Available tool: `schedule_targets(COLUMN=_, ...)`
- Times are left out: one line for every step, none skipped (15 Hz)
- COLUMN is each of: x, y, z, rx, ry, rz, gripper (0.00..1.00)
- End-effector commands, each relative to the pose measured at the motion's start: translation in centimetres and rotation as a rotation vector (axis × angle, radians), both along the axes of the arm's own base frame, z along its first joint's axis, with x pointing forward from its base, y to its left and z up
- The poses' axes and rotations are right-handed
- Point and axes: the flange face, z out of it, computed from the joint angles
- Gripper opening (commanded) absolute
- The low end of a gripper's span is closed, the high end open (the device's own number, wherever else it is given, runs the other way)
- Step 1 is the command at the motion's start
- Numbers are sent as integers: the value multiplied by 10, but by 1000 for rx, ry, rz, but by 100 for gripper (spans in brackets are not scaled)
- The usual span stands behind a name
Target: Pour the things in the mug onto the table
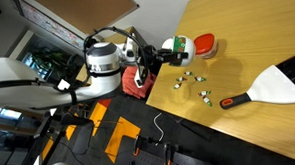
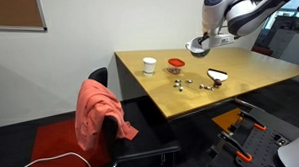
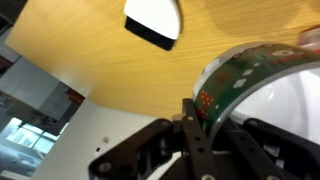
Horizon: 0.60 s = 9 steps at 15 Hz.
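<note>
My gripper should next swing toward the chair and down to let go of the mug on the bare tabletop beside the white cup, because the bits are already spilled.
My gripper is shut on the mug and holds it tipped on its side above the table. In an exterior view the gripper and mug hang over the table's far side. In the wrist view the mug fills the right side, with a green and red band, clamped by the gripper. Several tiny whitish and greenish bits lie scattered on the table below and in front of the mug. They also show in an exterior view.
A black-handled white brush lies beside the bits, and its head shows in the wrist view. A red-lidded bowl and a plain white cup stand on the table. A chair with a pink cloth stands at the table's edge.
</note>
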Motion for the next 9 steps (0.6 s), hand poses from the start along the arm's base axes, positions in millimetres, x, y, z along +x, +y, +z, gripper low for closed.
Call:
schedule_targets(x=-10, y=36, z=17, rx=117, ry=-61, rz=162, gripper=3)
schedule_targets(x=-10, y=48, z=14, rx=158, ry=-72, rz=209, gripper=3)
schedule_targets(x=-9, y=61, z=11, rx=201, ry=-80, rz=257, gripper=3)
schedule_targets(x=-10, y=72, z=7, rx=242, ry=-87, rz=306, gripper=3)
schedule_targets(x=-10, y=85, z=4, rx=284, ry=-91, rz=355, gripper=3)
schedule_targets(x=-11, y=96, z=1, rx=329, ry=-97, rz=400, gripper=3)
schedule_targets(x=-10, y=105, z=-5, rx=386, ry=-102, rz=434, gripper=3)
schedule_targets(x=-10, y=112, z=-11, rx=443, ry=-105, rz=459, gripper=3)
schedule_targets(x=-12, y=117, z=-26, rx=501, ry=-75, rz=461, gripper=3)
